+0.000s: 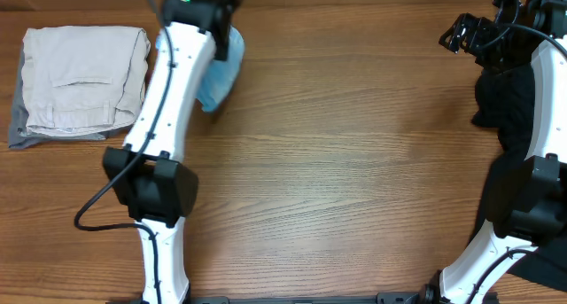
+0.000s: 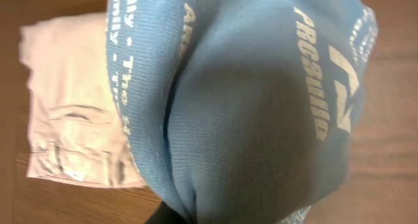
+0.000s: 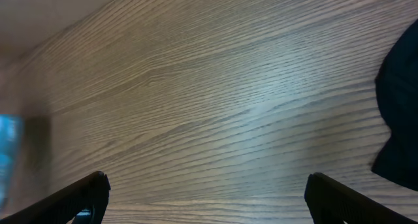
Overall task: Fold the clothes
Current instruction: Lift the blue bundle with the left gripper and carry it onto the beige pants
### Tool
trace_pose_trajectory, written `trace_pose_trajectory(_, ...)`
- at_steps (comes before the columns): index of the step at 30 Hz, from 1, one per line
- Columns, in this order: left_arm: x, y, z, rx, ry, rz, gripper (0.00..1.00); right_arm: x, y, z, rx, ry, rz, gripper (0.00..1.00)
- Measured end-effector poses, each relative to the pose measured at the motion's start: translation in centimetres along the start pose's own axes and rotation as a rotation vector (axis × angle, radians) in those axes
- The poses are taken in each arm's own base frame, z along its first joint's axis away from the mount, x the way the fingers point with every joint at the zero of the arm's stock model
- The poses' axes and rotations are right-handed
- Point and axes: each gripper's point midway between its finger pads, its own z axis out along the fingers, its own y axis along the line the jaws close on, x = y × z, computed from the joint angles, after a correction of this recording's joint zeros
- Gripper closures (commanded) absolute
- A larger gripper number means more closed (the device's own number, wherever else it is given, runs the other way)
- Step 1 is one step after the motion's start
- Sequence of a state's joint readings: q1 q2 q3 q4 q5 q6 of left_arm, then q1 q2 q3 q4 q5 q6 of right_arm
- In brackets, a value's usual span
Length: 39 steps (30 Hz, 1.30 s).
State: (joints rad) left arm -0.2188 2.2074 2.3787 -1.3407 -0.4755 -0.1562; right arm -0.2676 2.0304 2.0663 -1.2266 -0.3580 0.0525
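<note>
The beige stack [image 1: 86,78] [image 2: 81,106] is below my left gripper and to its left in the overhead view. I should swing that way, lower the shirt and let it go.
The clothes [image 1: 221,72], a light blue T-shirt with white lettering, hang bunched from my left gripper [image 1: 213,16] at the far left of the table. The left wrist view is almost filled by the blue fabric [image 2: 248,106], which hides the fingers; only a dark sliver shows at the bottom edge, so the gripper is shut on the shirt. My right gripper [image 1: 461,34] is at the far right corner, well away from the shirt. Its two black fingertips [image 3: 91,191] stand wide apart over bare wood, and the right gripper [image 3: 209,198] is open with nothing between them.
A folded beige pair of trousers [image 1: 80,78] lies at the far left on a grey garment [image 1: 18,131], just left of the hanging shirt; it also shows as a beige stack [image 2: 72,119]. A dark cloth [image 1: 505,100] lies by the right arm, seen as a black shape [image 3: 401,119].
</note>
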Motion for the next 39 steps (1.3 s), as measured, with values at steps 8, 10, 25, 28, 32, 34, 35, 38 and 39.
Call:
trace_pose_trajectory(8,-3.1,8.3,-1.1,-0.009,-0.09,-0.192,0.96,0.0,0.0,0.0,0.0,0.001,0.001,0.0)
trace_pose_trajectory(10,-3.2,10.9,-1.2,-0.015,-0.098,-0.243,0.96,0.0,0.0,0.0,0.0,0.0,0.0,0.0)
trace_pose_trajectory(25,-0.4,24.9,2.1,0.088,-0.093,-0.611,0.96,0.0,0.0,0.0,0.0,0.0,0.0,0.0)
trace_pose_trajectory(28,0.3,27.5,2.5,0.122,-0.107,-0.726,0.96,0.0,0.0,0.0,0.0,0.0,0.0,0.0)
trace_pose_trajectory(32,0.9,30.5,2.8,0.172,-0.141,-0.876,0.96,0.0,0.0,0.0,0.0,0.001,0.001,0.0)
trace_pose_trajectory(34,1.2,31.9,2.8,0.192,-0.158,-0.952,0.96,0.0,0.0,0.0,0.0,0.0,0.0,0.0)
trace_pose_trajectory(35,1.3,32.6,2.8,0.195,-0.167,-0.988,0.96,0.0,0.0,0.0,0.0,0.0,0.0,0.0)
trace_pose_trajectory(38,1.2,33.9,2.7,0.208,-0.195,-1.07,0.96,0.0,0.0,0.0,0.0,0.001,0.001,0.0)
trace_pose_trajectory(39,1.0,34.0,2.6,0.214,-0.206,-1.091,0.96,0.0,0.0,0.0,0.001,0.0,0.0,0.0)
